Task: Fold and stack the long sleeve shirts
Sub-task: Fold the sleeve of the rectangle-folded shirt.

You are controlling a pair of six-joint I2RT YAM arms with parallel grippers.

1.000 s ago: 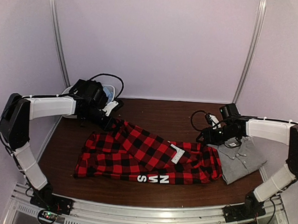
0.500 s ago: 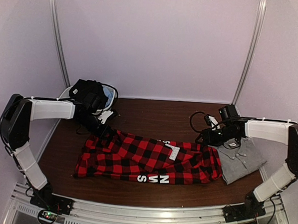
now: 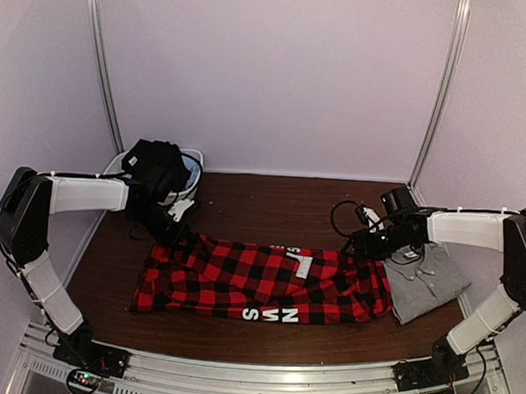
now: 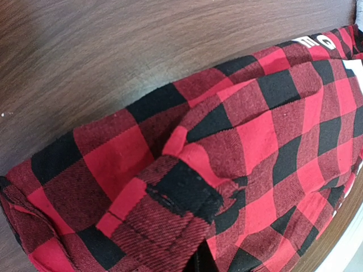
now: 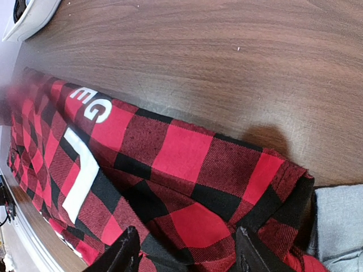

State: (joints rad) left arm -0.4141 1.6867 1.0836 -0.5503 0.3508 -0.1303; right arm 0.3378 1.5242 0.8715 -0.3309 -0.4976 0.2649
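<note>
The flannel already lies as a flat band. My left gripper will next move gently down toward the shirt's far corner by the tub and let go of the fold.
The red-and-black check flannel shirt (image 3: 259, 281) lies as a flat band across the table's middle, with white lettering (image 3: 270, 315) on its near edge. My left gripper (image 3: 180, 238) is at the shirt's far-left corner, shut on a fold of that cloth (image 4: 187, 192); its fingers are almost hidden under the fabric. My right gripper (image 3: 359, 249) hovers open over the shirt's far-right corner (image 5: 227, 170), with flat cloth below its fingers (image 5: 127, 252). The folded grey shirt (image 3: 431, 281) lies right of the flannel, touching its end (image 5: 340, 221).
A white tub (image 3: 192, 162) stands at the back left corner, partly behind my left wrist. Black cables (image 3: 343, 214) loop near my right wrist. Bare brown table (image 3: 271, 206) lies behind the shirts. Walls close in the back and sides.
My left gripper moved toward the near side and down with the flannel's far-left corner, so the raised cloth now lies flat as a straight band. My right gripper shifted slightly left.
</note>
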